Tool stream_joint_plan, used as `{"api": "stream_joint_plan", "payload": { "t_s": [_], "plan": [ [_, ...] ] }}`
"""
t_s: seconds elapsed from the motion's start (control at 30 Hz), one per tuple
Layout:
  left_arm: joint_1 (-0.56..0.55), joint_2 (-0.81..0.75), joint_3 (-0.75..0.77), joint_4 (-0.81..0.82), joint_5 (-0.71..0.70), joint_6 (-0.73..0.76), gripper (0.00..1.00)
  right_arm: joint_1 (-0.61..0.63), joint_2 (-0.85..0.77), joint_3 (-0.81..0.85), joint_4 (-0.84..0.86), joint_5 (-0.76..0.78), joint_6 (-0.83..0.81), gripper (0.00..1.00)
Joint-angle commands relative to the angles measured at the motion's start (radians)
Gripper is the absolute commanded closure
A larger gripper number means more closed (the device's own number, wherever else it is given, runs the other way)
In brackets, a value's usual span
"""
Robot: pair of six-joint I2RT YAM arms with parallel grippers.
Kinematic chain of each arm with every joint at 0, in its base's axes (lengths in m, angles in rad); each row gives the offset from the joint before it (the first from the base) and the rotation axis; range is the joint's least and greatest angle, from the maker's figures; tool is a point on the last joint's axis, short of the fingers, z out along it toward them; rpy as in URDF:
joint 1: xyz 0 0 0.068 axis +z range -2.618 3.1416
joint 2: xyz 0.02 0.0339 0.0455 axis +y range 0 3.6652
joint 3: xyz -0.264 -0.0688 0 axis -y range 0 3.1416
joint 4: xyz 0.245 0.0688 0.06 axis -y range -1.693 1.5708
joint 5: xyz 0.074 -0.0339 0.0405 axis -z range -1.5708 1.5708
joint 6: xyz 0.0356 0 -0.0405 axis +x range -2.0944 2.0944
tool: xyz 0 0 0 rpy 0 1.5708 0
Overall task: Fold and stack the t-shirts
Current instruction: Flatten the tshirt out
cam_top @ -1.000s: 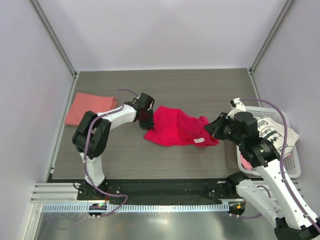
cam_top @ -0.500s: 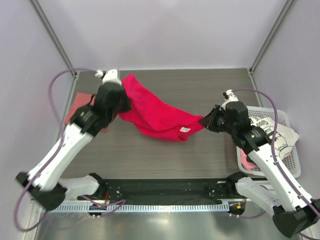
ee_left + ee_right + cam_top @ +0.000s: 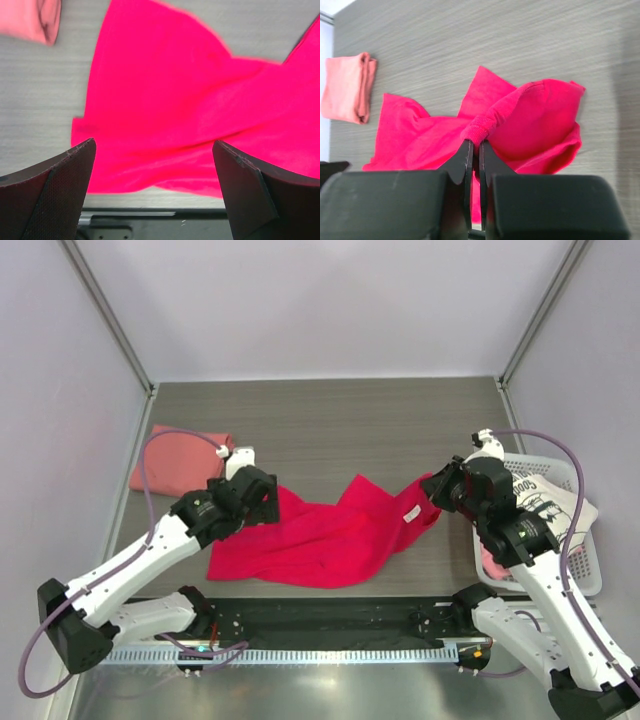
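The right gripper moves the crimson t-shirt's lifted, tagged end down and slightly back next, then releases it above the tabletop so that it drops there.
The crimson t-shirt [image 3: 320, 540] lies crumpled on the table near the front edge, its small white tag [image 3: 409, 514] showing at the right. My left gripper [image 3: 262, 502] hovers over the shirt's left end, open, with nothing between its fingers [image 3: 75, 170]; the cloth [image 3: 165, 115] lies below them. My right gripper [image 3: 437, 490] is shut on a rolled hem of the crimson shirt [image 3: 530, 120], lifting its right end; its jaws [image 3: 475, 142] pinch the hem tightly. A folded salmon-pink t-shirt [image 3: 175, 455] rests at the left. The white printed t-shirt [image 3: 545, 505] lies in the basket.
A white plastic basket [image 3: 590, 580] stands at the right edge of the table, with a bit of pink cloth [image 3: 492, 565] in it. The black front rail [image 3: 330, 615] runs just below the crimson shirt. Grey walls close in both sides.
My left gripper has opened and let go of the crimson shirt, swinging from the back left toward the front. The shirt has dropped onto the table. My right gripper keeps its hold.
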Motion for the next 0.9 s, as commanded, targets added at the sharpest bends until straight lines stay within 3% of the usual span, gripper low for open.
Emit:
{"api": "stream_joint_plan", "payload": {
  "t_s": [0.0, 0.13, 0.3, 0.47, 0.53, 0.87],
  "plan": [
    [0.035, 0.052, 0.081, 0.031, -0.024, -0.007, 0.00, -0.002, -0.022, 0.001, 0.012, 0.043, -0.008, 0.99],
    [0.122, 0.135, 0.105, 0.042, -0.003, 0.011, 0.00, -0.002, -0.042, 0.010, -0.033, 0.080, -0.031, 0.99],
    [0.301, 0.202, 0.052, 0.213, 0.196, 0.030, 0.01, -0.002, -0.082, -0.016, -0.059, 0.128, -0.028, 0.99],
    [0.392, 0.391, 0.170, 0.255, 0.227, 0.057, 0.11, -0.002, -0.117, -0.050, -0.047, 0.102, -0.022, 0.99],
    [0.420, 0.500, 0.213, 0.246, 0.264, 0.066, 0.18, -0.002, -0.127, -0.056, -0.048, 0.083, -0.027, 0.99],
    [0.489, 0.787, 0.341, 0.272, 0.280, 0.086, 0.24, -0.002, -0.171, -0.123, -0.047, 0.011, -0.019, 0.99]
  ]
}}
